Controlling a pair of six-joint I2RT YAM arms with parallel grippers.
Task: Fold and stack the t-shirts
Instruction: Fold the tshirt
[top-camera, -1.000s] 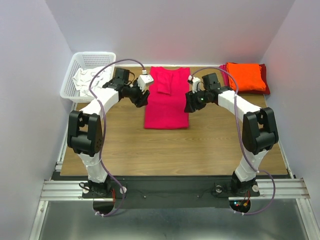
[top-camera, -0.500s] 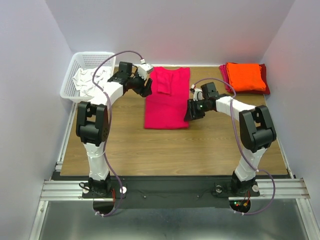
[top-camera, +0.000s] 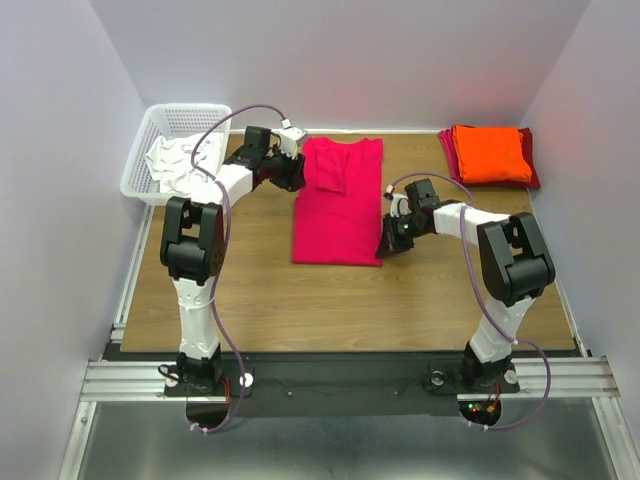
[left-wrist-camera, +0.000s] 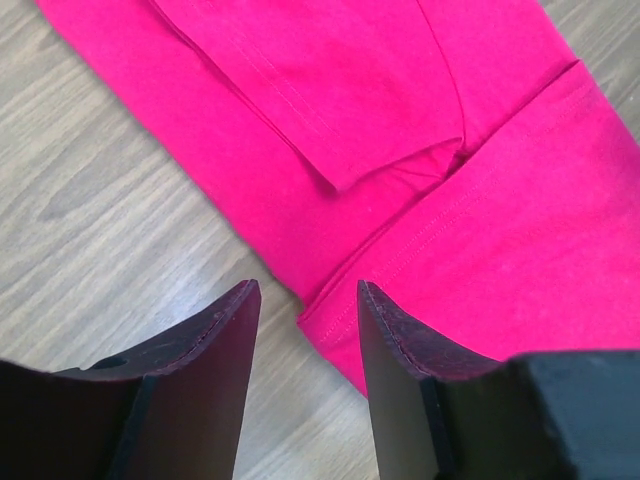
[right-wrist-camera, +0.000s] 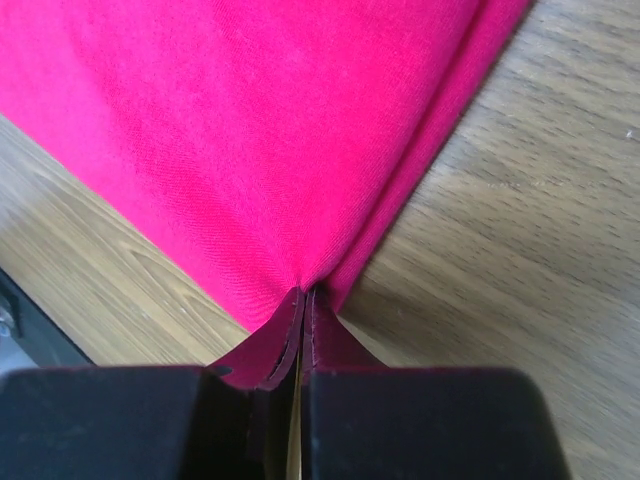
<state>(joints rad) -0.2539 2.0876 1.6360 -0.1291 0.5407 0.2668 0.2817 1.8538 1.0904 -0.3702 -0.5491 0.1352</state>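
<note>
The robot's left gripper will next go back onto the free near corner (top-camera: 296, 260) of the t-shirt's folded edge, which lies back from that gripper, as the robot's right gripper holds the other corner.
A pinkish-red t-shirt (top-camera: 338, 210) lies flat mid-table, folded into a long strip, with a sleeve folded over its far end. My left gripper (top-camera: 297, 178) hovers at its far left edge, open; in the left wrist view the left gripper (left-wrist-camera: 305, 290) has a hemmed corner of the t-shirt (left-wrist-camera: 480, 200) just ahead between the fingers. My right gripper (top-camera: 388, 243) is at the near right corner. In the right wrist view the right gripper (right-wrist-camera: 303, 292) is shut on that corner of the t-shirt (right-wrist-camera: 250, 130). An orange t-shirt (top-camera: 488, 153) lies folded on a darker red one (top-camera: 531, 172) at the back right.
A white basket (top-camera: 185, 118) holding white cloth (top-camera: 178, 160) stands at the back left corner. Bare wooden table (top-camera: 330, 300) runs along the near side. Walls close in the left, right and back.
My right gripper slid toward the near right corner of the pinkish-red t-shirt and shut on it. My left gripper moved back to the shirt's far left edge and narrowed a little.
</note>
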